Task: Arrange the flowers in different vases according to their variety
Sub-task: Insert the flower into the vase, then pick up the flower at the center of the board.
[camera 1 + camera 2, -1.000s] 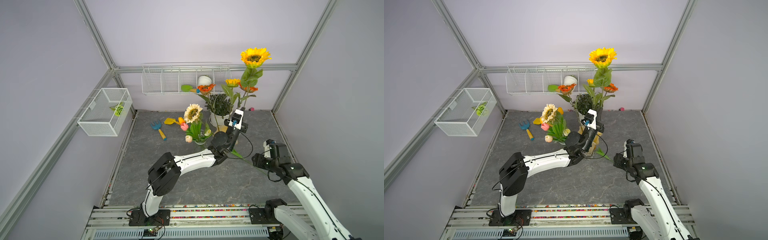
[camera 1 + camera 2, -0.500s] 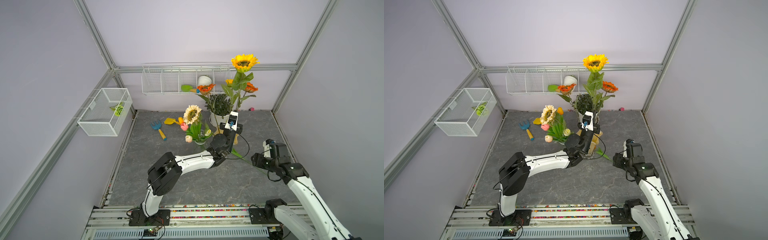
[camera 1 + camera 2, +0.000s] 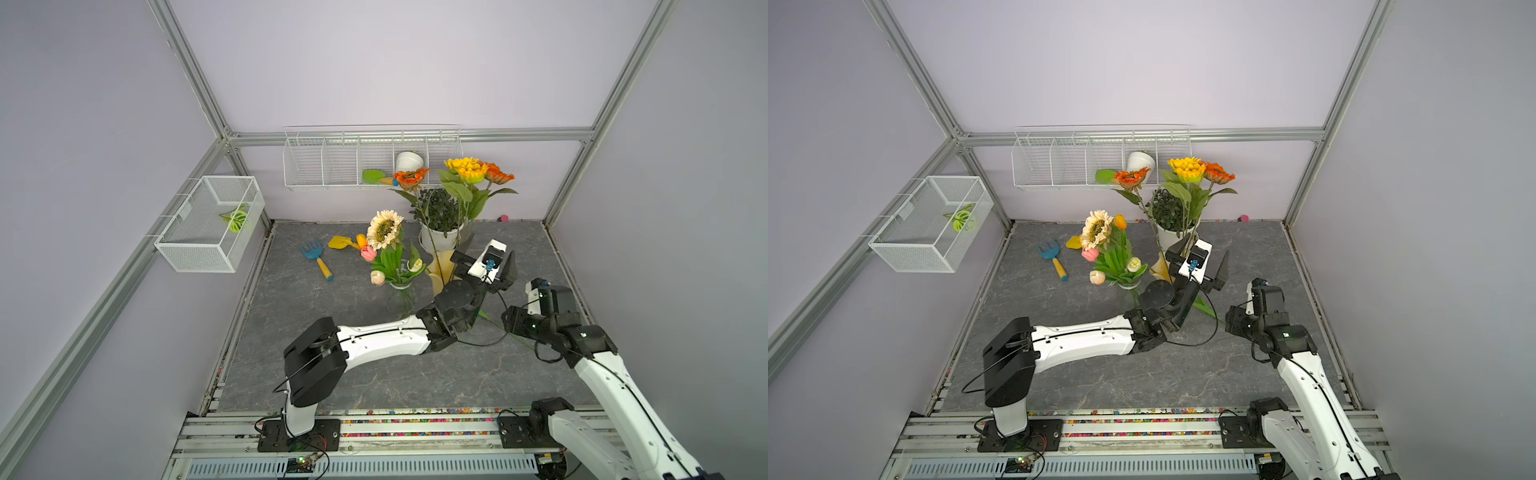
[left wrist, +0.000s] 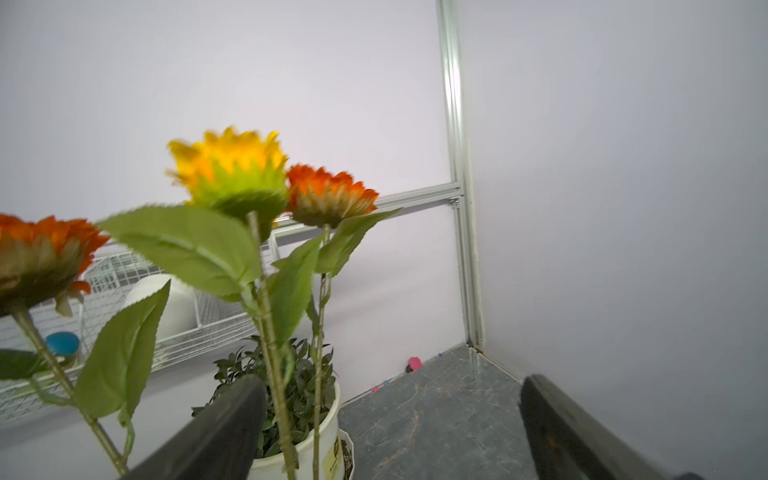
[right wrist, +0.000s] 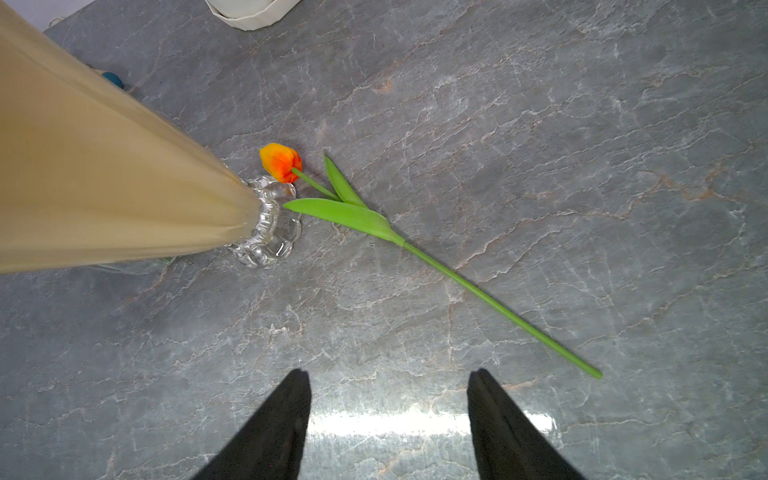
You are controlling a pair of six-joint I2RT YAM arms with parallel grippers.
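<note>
The part of the green stem beside its leaves is below my right gripper, on the table, so I will lower the gripper toward the tall vase point(image 3: 442, 266) and onto that part next.
The tall pale-yellow vase point(image 3: 442, 266) holds two yellow sunflowers point(image 3: 465, 168) and two orange ones point(image 3: 411, 178). My left gripper point(image 3: 490, 245) stands open beside the vase's top with nothing in it. In the left wrist view a yellow flower's stem point(image 4: 270, 353) rises just inside one finger point(image 4: 232, 415). The clear vase point(image 3: 401, 291) holds a cream sunflower point(image 3: 384, 228) and several tulips point(image 3: 377, 277). An orange tulip point(image 5: 280, 162) lies on the table by the tall vase's clear foot point(image 5: 266, 232). My right gripper point(image 5: 388, 374) hangs open above bare table near its stem point(image 5: 498, 307).
A leafy plant in a white pot point(image 3: 440, 239) stands right behind the tall vase. A blue rake point(image 3: 316, 257) and yellow shovel point(image 3: 338, 242) lie at the back left. A wire shelf point(image 3: 370, 162) hangs on the back wall, a wire basket point(image 3: 212, 224) on the left wall.
My left gripper came down with a yellow sunflower, the stem slid into the tall vase, and the jaws opened and let it go. The right arm has hardly moved.
</note>
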